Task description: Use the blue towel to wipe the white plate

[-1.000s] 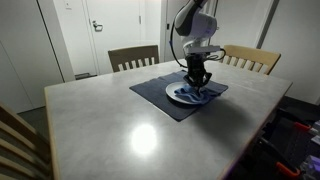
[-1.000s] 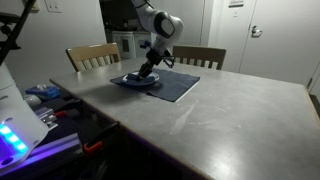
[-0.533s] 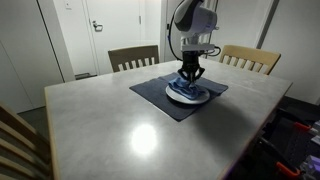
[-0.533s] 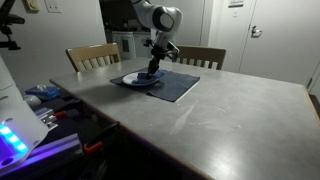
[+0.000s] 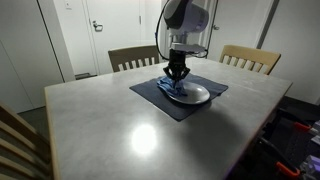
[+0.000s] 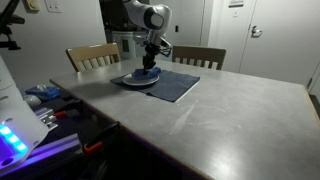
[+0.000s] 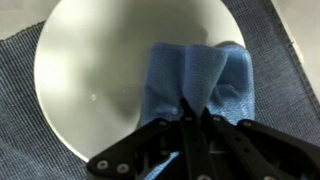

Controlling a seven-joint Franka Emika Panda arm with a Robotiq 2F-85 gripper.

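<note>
My gripper lifts off the plate and past the plate's rim next, then lowers and releases the towel on the placemat's bare corner, which lies beside my gripper.
A white plate lies on a dark blue placemat on the grey table. It also shows in both exterior views. My gripper is shut on the bunched blue towel, which rests on the plate's right half in the wrist view. In both exterior views the gripper points down at a slight tilt and presses the towel on the plate's edge.
The placemat lies at the far side of the table. Two wooden chairs stand behind it. Another chair back is at the near corner. Equipment with lights stands beside the table.
The gripper with the towel has slid across the plate, from its right side to its left side in the exterior view with the doors. The plate has stayed in place.
</note>
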